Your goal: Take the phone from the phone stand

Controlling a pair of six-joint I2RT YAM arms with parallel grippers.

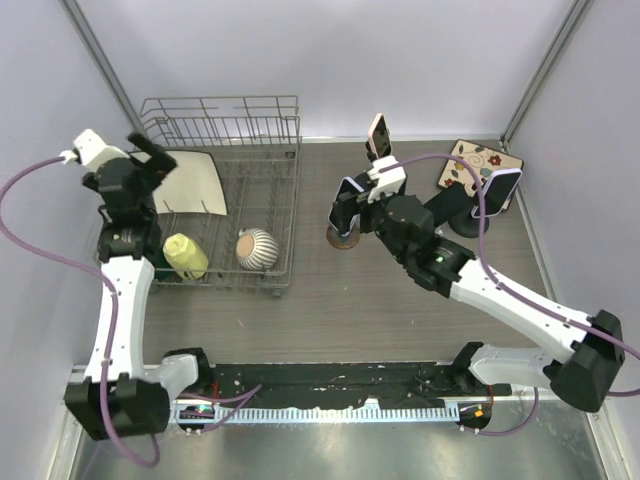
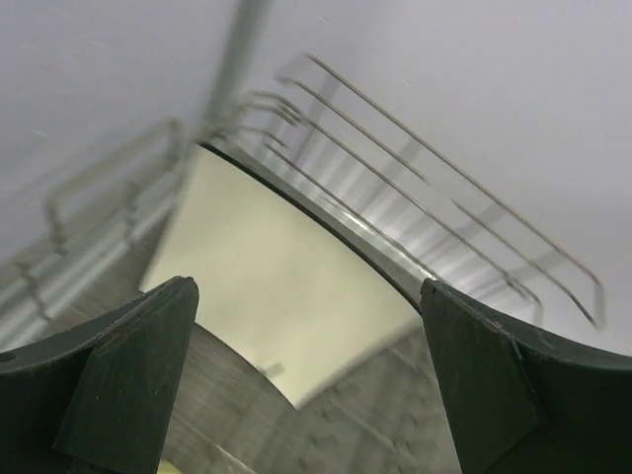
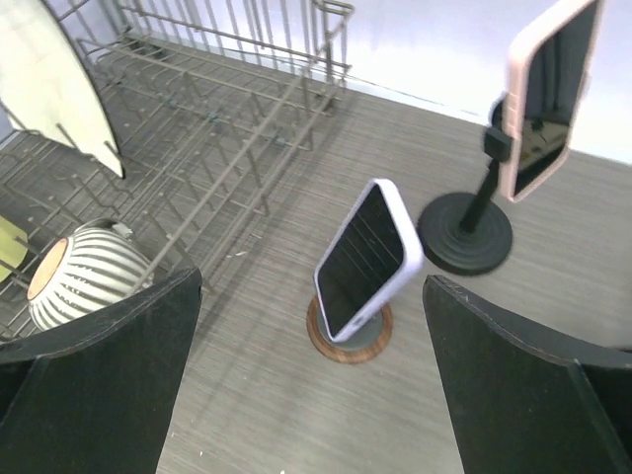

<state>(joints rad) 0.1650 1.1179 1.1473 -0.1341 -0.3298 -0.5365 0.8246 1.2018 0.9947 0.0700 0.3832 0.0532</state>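
The lavender phone stands at an angle below my right gripper's open fingers, which need to move down and turn until they straddle the lavender phone's raised top edge (image 1: 353, 181) (image 3: 403, 227).
A phone in a lavender case (image 3: 370, 259) leans tilted on a stand with a round wooden base (image 3: 349, 336). My right gripper (image 3: 311, 296) hangs open above it, touching nothing; from above, the gripper (image 1: 352, 212) partly covers this phone (image 1: 350, 186). Behind stands a pink-cased phone (image 3: 546, 94) clamped on a black stand (image 3: 466, 235). A third phone (image 1: 497, 192) sits on a black stand at the right. My left gripper (image 1: 150, 152) is raised over the dish rack, open and empty, its jaws (image 2: 308, 296) framing a cream plate (image 2: 267, 296).
A wire dish rack (image 1: 270, 130) fills the left half, holding the cream plate (image 1: 195, 180), a striped bowl (image 1: 258, 248) and a yellow-green item (image 1: 185, 255). A patterned mat (image 1: 478, 160) lies at the back right. Walls close in on three sides.
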